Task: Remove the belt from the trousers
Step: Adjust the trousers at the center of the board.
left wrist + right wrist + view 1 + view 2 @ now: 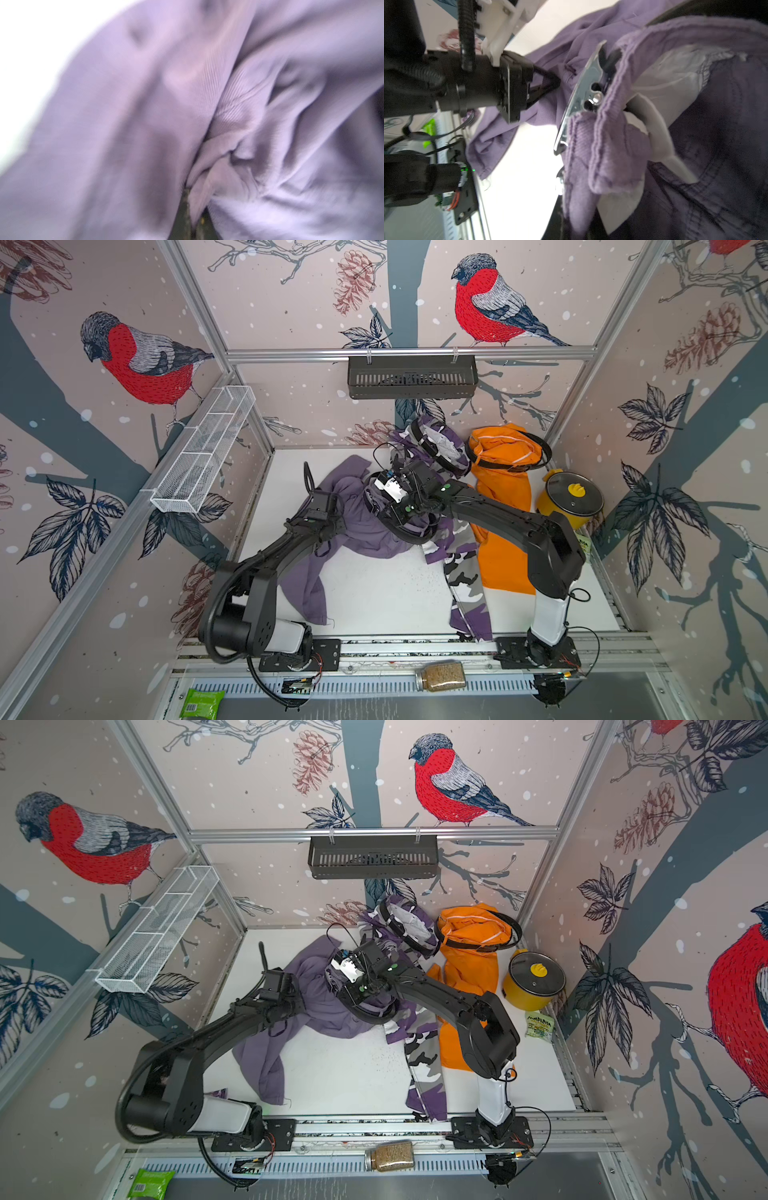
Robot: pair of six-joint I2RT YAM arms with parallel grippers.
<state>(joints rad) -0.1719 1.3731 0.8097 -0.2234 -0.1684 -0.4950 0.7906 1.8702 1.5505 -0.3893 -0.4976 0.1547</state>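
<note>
My left gripper pulls up and away from my right gripper next. It will then open while still raised to let the lilac cloth (199,197) drop, since the trousers lie crumpled.
The lilac trousers (357,531) lie crumpled left of centre, with their black belt (411,538) looping out at the waist. Its silver buckle (583,97) lies against the waistband. My right gripper (376,499) is shut on a fold of the lilac waistband (579,207). My left gripper (343,516) is shut on lilac cloth (199,197) a little to the left of it, and shows in the right wrist view (548,82). The camouflage trousers (461,572) and the orange trousers (503,556) lie to the right, each with a black belt at the far end.
A yellow pot with a glass lid (571,497) stands at the right edge, with a snack bag (539,1027) beside it. A black basket (411,377) hangs on the back rail and a white wire basket (208,448) on the left wall. A jar (440,676) and a green packet (201,703) lie in front.
</note>
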